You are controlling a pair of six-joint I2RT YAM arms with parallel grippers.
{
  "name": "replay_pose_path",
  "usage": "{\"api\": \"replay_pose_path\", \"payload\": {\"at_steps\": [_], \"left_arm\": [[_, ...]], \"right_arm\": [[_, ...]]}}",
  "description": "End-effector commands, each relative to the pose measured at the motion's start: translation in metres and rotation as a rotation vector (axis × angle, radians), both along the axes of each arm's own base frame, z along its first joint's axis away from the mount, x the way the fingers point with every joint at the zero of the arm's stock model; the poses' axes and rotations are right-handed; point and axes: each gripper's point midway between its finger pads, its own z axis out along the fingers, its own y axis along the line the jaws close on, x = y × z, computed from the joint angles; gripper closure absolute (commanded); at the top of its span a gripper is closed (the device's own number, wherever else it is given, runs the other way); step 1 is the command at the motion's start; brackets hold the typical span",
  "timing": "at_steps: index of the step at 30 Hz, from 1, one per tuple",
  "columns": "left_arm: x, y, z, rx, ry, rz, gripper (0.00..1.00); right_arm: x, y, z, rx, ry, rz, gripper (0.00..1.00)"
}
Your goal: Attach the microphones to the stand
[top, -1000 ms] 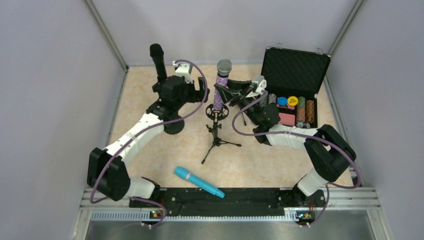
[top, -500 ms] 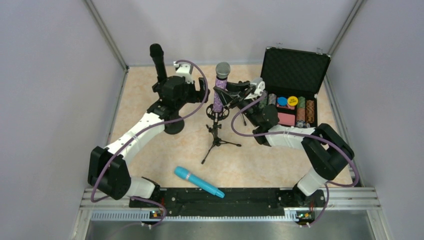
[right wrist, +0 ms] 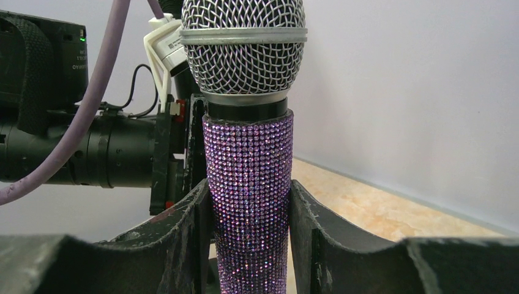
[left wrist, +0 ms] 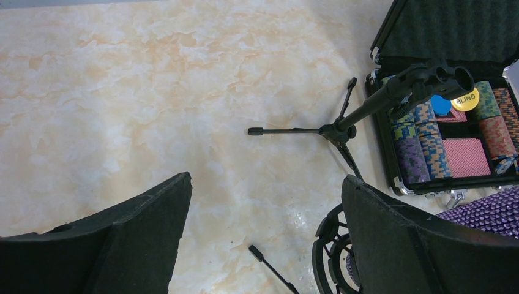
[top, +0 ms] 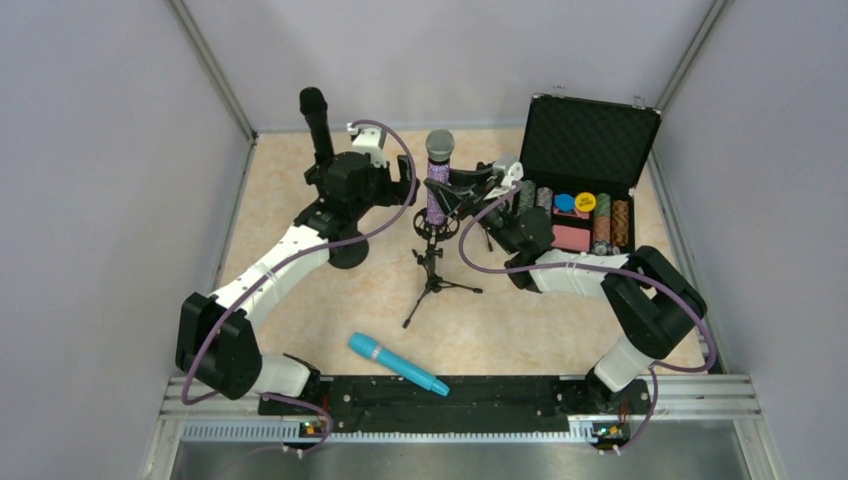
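Observation:
The purple glitter microphone's lower end goes down deeper into the ring mount next, lowered by my right gripper. My right gripper then releases the microphone.
My right gripper is shut on the purple glitter microphone, which it holds upright. In the top view the purple microphone has its lower end in the ring mount of a small tripod stand, with the right gripper at its right side. The left gripper is open over bare table just left of that ring mount. A black microphone stands upright at the back left, its lower part hidden by the left arm. The cyan microphone lies near the front edge.
An open black case with poker chips stands at the back right. A second thin tripod stand with an empty clip stands to the left of the case. A round black base sits under the left arm. Grey walls close in three sides.
The right gripper has carried the purple microphone a little left and down, toward the ring mount. The left arm has stayed where it was, jaws wide.

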Motion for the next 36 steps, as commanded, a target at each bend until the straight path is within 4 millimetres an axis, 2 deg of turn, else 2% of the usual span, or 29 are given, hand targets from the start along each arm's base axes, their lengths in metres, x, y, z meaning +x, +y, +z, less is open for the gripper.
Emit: {"api": "replay_pose_path", "payload": {"at_steps": [1,9,21,23,25,27,30,36], "left_arm": [[0.005,-0.002,0.012,-0.018,-0.040,-0.007,0.04],[0.005,-0.003,0.011,-0.019,-0.037,-0.010,0.04],[0.005,-0.004,0.010,-0.023,-0.031,-0.014,0.05],[0.004,-0.005,0.010,-0.024,-0.030,-0.016,0.04],[0.005,-0.004,0.010,-0.025,-0.031,-0.015,0.05],[0.004,-0.005,0.010,-0.023,-0.031,-0.016,0.04],[0.005,-0.004,0.009,-0.023,-0.030,-0.015,0.04],[0.005,-0.005,0.010,-0.022,-0.032,-0.015,0.04]], "right_arm": [[-0.005,-0.003,0.008,0.028,-0.036,0.012,1.00],[-0.011,0.001,-0.014,-0.004,-0.013,0.033,1.00],[-0.019,0.000,-0.030,-0.022,-0.030,0.028,0.99],[-0.021,0.000,-0.030,-0.020,-0.033,0.031,0.92],[-0.022,-0.001,-0.029,-0.016,-0.039,0.032,0.78],[-0.024,0.000,-0.028,-0.015,-0.044,0.038,0.59],[-0.026,-0.001,-0.025,-0.006,-0.048,0.046,0.40],[-0.029,-0.003,-0.019,0.030,-0.045,0.061,0.21]]}}
